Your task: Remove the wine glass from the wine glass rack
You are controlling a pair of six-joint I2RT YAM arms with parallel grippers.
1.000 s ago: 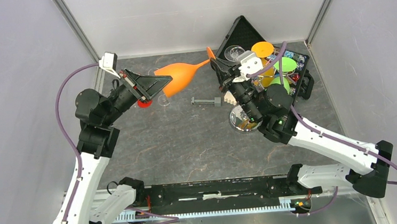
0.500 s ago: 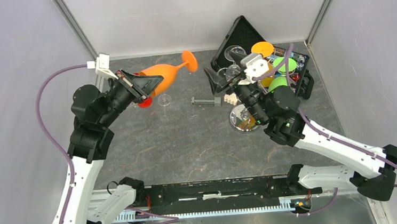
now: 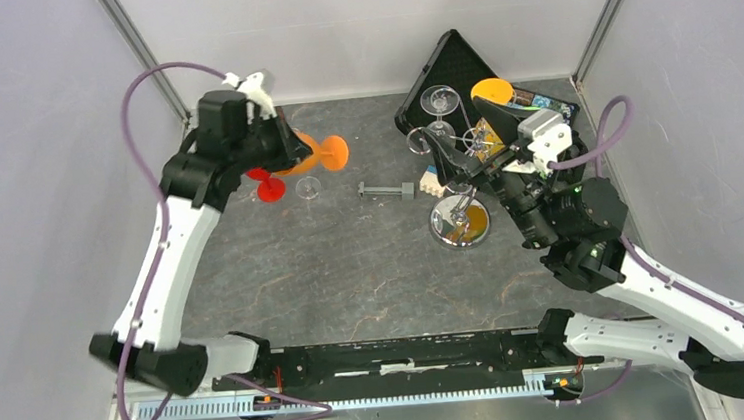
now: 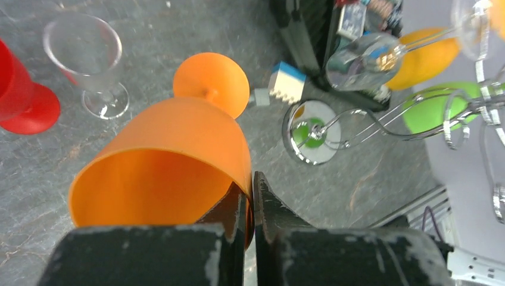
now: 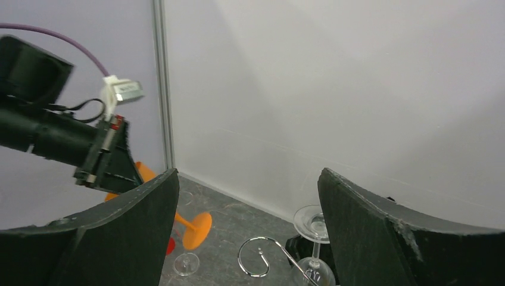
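My left gripper moves down toward the right in the top view next, to the gap between clear glass and grey bar, since the tabletop there is bare.
An orange wine glass (image 3: 315,154) hangs tilted over the table's far left, its foot (image 4: 211,83) pointing away and down. My left gripper (image 4: 251,199) is shut on the rim of its bowl (image 4: 161,155), one finger inside. It is apart from the wine glass rack (image 3: 459,221), a silver wire stand with a mirrored base (image 4: 312,132) and curled arms (image 5: 259,256). Clear (image 5: 312,223), orange (image 4: 423,59) and green (image 4: 429,107) glasses still hang there. My right gripper (image 5: 250,238) stands open above the rack with nothing between its fingers (image 5: 131,232).
A red glass (image 3: 268,188) and a small clear glass (image 3: 308,187) stand under the left gripper. A grey bar (image 3: 386,190) and a toy brick (image 3: 431,180) lie mid-table. A black case (image 3: 452,63) lies open behind the rack.
My right gripper let go of the orange glass, opened wide and drew back to the right. The left arm swung the glass left, away from the rack, and turned it foot-down.
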